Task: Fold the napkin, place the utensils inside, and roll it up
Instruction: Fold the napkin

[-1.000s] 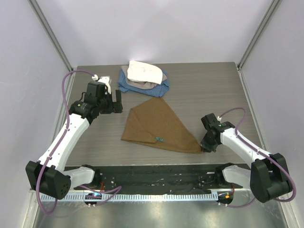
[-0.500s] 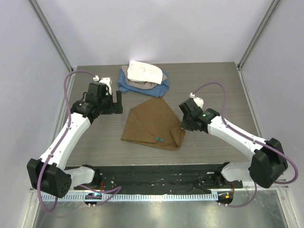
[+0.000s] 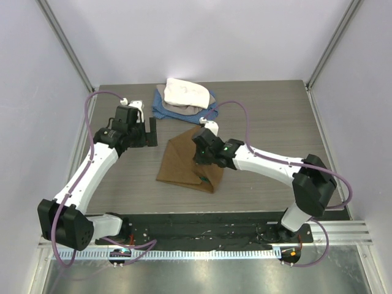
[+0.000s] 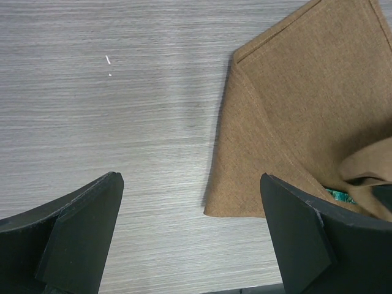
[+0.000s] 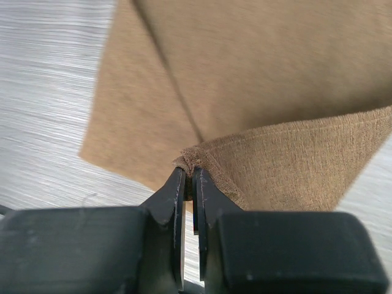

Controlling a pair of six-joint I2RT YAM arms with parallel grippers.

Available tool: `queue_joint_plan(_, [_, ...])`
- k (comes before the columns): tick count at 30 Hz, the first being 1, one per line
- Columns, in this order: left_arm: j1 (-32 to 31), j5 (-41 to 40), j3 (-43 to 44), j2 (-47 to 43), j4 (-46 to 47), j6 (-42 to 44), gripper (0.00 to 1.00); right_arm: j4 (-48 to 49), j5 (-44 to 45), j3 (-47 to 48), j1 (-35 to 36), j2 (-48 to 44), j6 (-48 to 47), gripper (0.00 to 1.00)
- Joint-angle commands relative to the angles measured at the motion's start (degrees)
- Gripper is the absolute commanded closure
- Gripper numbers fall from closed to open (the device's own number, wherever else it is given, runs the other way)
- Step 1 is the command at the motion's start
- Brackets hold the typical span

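My right gripper moves across and down to the napkin's edge [image 3: 162,164] [image 5: 94,109] next, below and to its left in the top view, to cover the green tag.
The tan napkin [image 3: 179,160] lies folded on the table, its left edge clear in the left wrist view [image 4: 294,98]. My right gripper [image 3: 199,153] is shut on the napkin's right corner [image 5: 188,166] and holds it lifted over the middle of the cloth, so a flap [image 5: 288,165] drapes back to the right. Of the green tag I see only a bit poking out from under the flap [image 3: 201,178]; the rest is hidden. My left gripper [image 3: 152,131] hangs open above bare table [image 4: 191,180], just left of the napkin.
A pile of cloths sits at the back: a white one [image 3: 184,92] on top of a blue one [image 3: 208,114], close behind the napkin's far tip. Walls close in the table on the left, right and back. A black rail [image 3: 202,233] runs along the near edge.
My right arm has swung from the near right of the table to the left, dragging the napkin's right corner up and over the cloth. The left arm has hardly moved.
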Motion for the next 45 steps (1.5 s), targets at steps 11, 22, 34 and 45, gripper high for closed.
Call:
queue_joint_plan(11, [1.0,-1.8,0.0,0.0,1.3,0.9,0.0,11.1,3.8,8.5,4.7,9.6,0.3,0.99])
queue_joint_plan(22, [1.0,-1.5,0.0,0.0,1.3,0.9,0.0,12.0,2.8,11.3,7.4,14.0,-0.3,0.99])
queue_joint_plan(34, [1.1,-1.3,0.0,0.4,1.2,0.8,0.0,13.0,4.0,14.1,8.7,17.8,-1.9,0.99])
queue_joint_plan(45, [1.1,-1.4,-0.1,0.8,1.3,0.7,0.0,13.0,8.4,15.7,11.0,19.1,-2.5,0.99])
